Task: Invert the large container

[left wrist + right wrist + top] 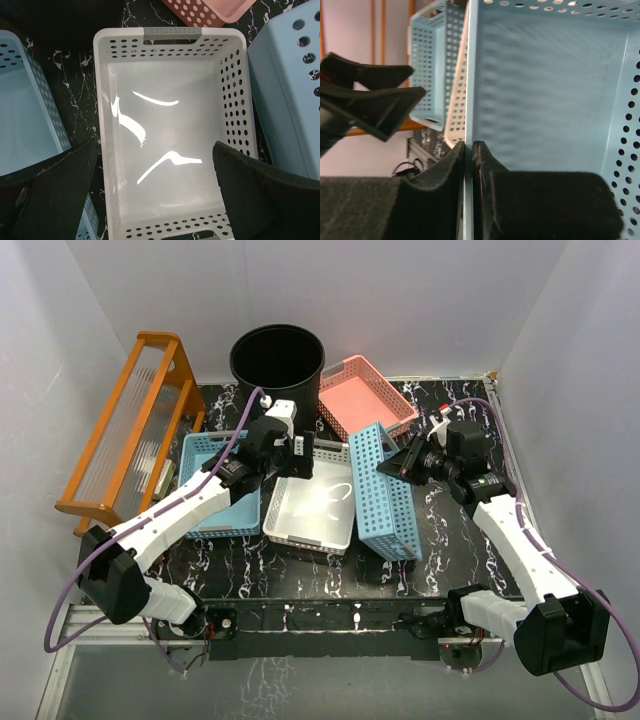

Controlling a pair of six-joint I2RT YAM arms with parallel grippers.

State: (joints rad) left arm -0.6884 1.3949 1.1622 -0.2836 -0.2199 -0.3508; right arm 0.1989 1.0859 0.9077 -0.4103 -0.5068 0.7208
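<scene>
The pinched side should next be drawn by my right gripper to the gripper's right in the top view, clear of the white basket (170, 100), and let go there, because that spot is bare tabletop.
The large container (277, 360), a tall round black bin, stands upright with its mouth up at the back of the table, behind both grippers and touched by neither. Its dark side fills the top left of the left wrist view (65, 20). My left gripper (297, 462) hovers open over a white basket (170, 100), with nothing between its wide-apart fingers (55, 195). My right gripper (392, 465) is shut on the thin wall of a blue basket (385, 495) that stands tilted on its side; the wall is pinched between its jaws (468, 147).
A pink basket (365, 395) leans beside the bin on the right. A second blue basket (205, 455) lies under my left arm, next to the white basket (310, 515). An orange rack (130, 430) stands tilted at the far left. White walls close in on three sides.
</scene>
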